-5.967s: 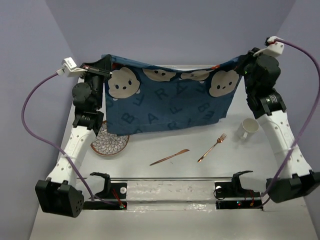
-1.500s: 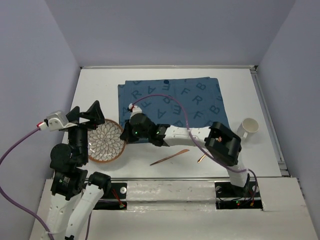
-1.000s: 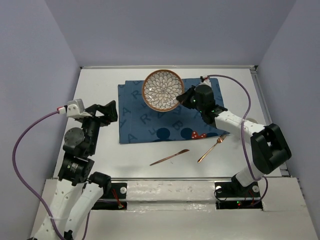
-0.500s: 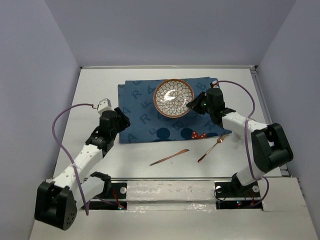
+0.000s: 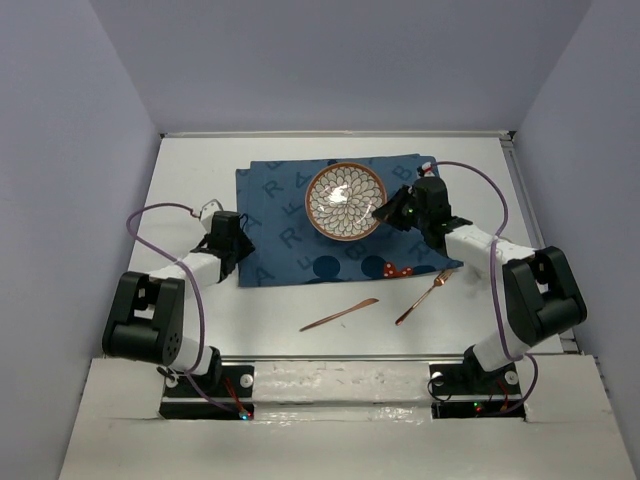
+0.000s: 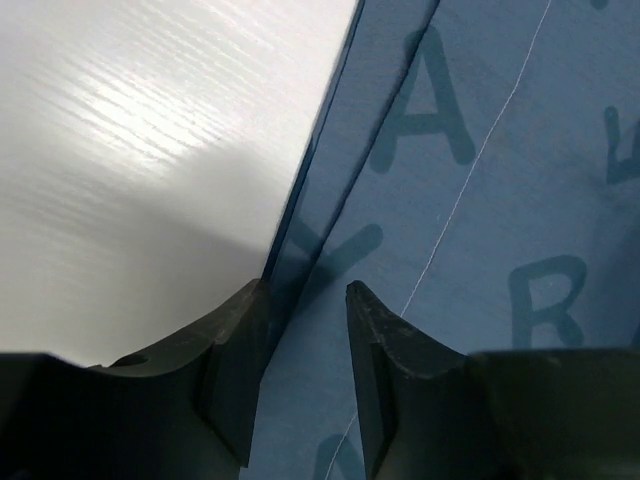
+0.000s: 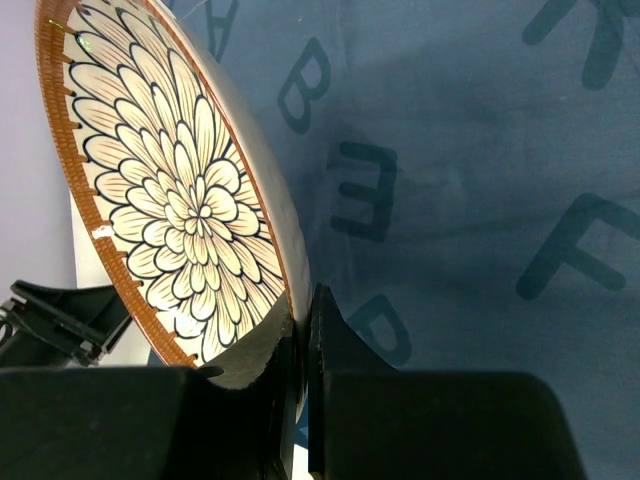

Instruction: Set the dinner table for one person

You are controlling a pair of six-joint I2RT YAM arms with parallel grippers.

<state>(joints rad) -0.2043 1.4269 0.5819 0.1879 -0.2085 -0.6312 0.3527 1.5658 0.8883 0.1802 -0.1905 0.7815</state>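
I will next move my right gripper down toward the lettered mat under the pinched rim (image 7: 352, 245) and let go of the flower-patterned plate (image 7: 190, 210) there, since the plate is still tilted above the mat.
The white dinner table (image 5: 190, 180) carries a dark-blue lettered placemat (image 5: 285, 225). My right gripper (image 5: 387, 212) is shut on the right rim of a flower-patterned plate (image 5: 345, 200) with a brown rim, which is over the mat's upper middle. In the right wrist view the plate (image 7: 190, 210) stands tilted above the mat (image 7: 480, 150), its rim pinched between my right gripper's (image 7: 303, 310) jaws. My left gripper (image 5: 234, 245) is open at the mat's left edge. In the left wrist view its jaws (image 6: 305, 300) straddle the folded mat edge (image 6: 320, 220), beside the bare table (image 6: 150, 150).
A copper knife (image 5: 340, 314) and a copper fork (image 5: 425, 296) lie on the table in front of the mat. The table's raised border runs along the back (image 5: 330, 133) and right side (image 5: 530, 230). Purple cables loop from both wrists.
My left gripper has come down from high up to the mat's left edge and its arm now lies low and folded. The plate, earlier on the table, is now in my right gripper, moved over the mat.
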